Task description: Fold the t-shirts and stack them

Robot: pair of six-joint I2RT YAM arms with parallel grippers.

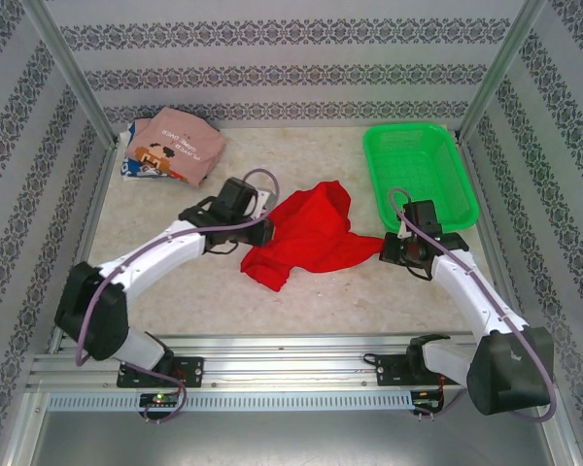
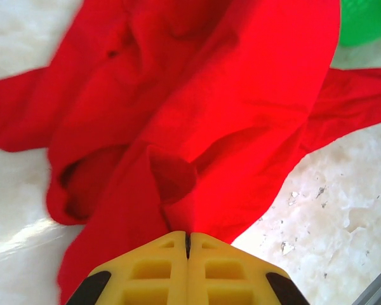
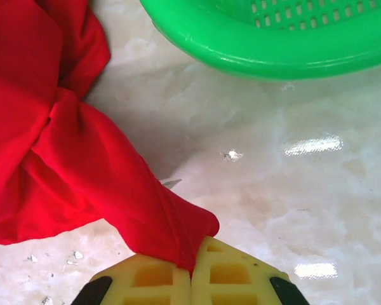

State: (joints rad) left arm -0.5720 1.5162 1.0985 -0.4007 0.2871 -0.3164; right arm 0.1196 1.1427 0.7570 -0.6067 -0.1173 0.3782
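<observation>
My left gripper is holding the fold and should carry it over the shirt's middle [image 1: 307, 229] [image 2: 232, 108] toward my right gripper, then release it, because the red t-shirt is crumpled.
A crumpled bright red t-shirt [image 1: 306, 236] lies in the middle of the table. My left gripper [image 1: 265, 231] is at its left edge, shut on a fold of the red cloth [image 2: 178, 190]. At the shirt's right tip, my right gripper [image 1: 387, 250] is shut on a hemmed corner of the red t-shirt [image 3: 171, 222]. A folded dusty-pink t-shirt [image 1: 180, 146] with a printed graphic rests at the back left, on top of a white-blue one [image 1: 130, 167] whose edge peeks out.
A green plastic mesh basket [image 1: 420, 173] stands at the back right, close beyond my right gripper; its rim [image 3: 273, 57] shows in the right wrist view. Patterned walls and metal posts enclose the marbled table [image 1: 369, 301].
</observation>
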